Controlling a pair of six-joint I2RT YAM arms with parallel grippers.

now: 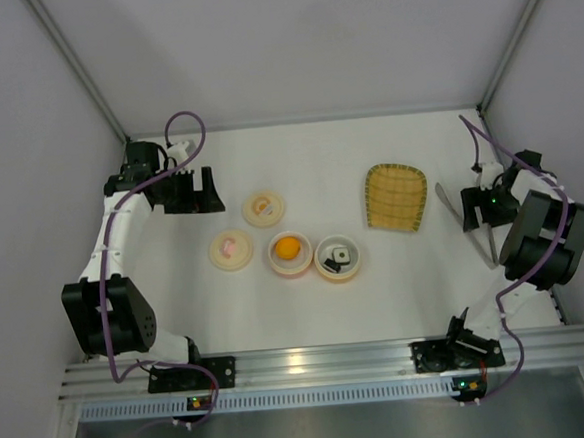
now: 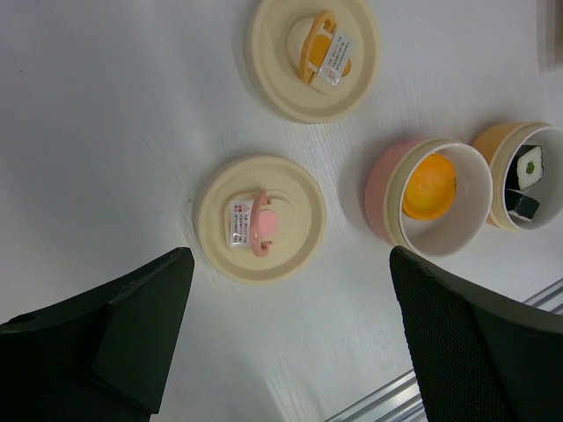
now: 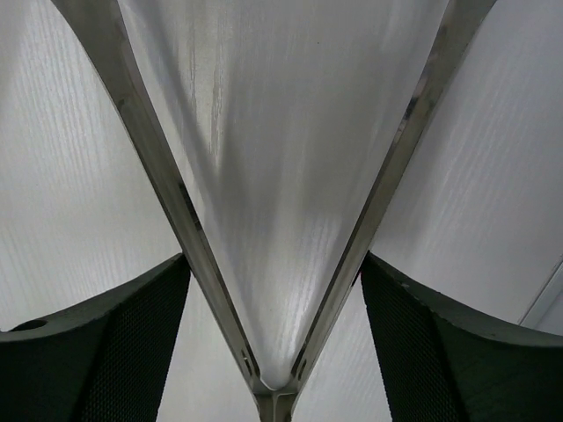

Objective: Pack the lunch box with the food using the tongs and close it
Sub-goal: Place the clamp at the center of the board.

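Observation:
The pink bowl already holds the orange ball (image 1: pixel 288 246) but is still uncovered, so the left gripper needs to move back and down next, onto the lid's pink arched handle (image 1: pixel 228 248).
The orange ball (image 1: pixel 288 246) (image 2: pixel 429 186) lies in the pink lunch box bowl (image 1: pixel 275 263) (image 2: pixel 380 198). Two sushi pieces (image 1: pixel 341 257) (image 2: pixel 528 167) lie in the orange bowl (image 1: pixel 326 273) (image 2: pixel 489 141) beside it. Both bowls stand uncovered. The silver tongs (image 1: pixel 450 206) (image 3: pixel 158 167) lie at the far right, spread in a wide V. My right gripper (image 1: pixel 477 211) (image 3: pixel 274 264) straddles them near the hinge, its pads touching both arms. My left gripper (image 1: pixel 192 191) (image 2: pixel 288 290) hangs open and empty at the back left, above the lids.
Two cream lids lie left of the bowls, one with a pink knob (image 1: pixel 231 249) (image 2: pixel 259 218), one with an orange knob (image 1: pixel 263 208) (image 2: pixel 312 54). A yellow tray (image 1: pixel 396 197) sits between the bowls and the tongs. The aluminium rail (image 1: pixel 322 359) runs along the near edge.

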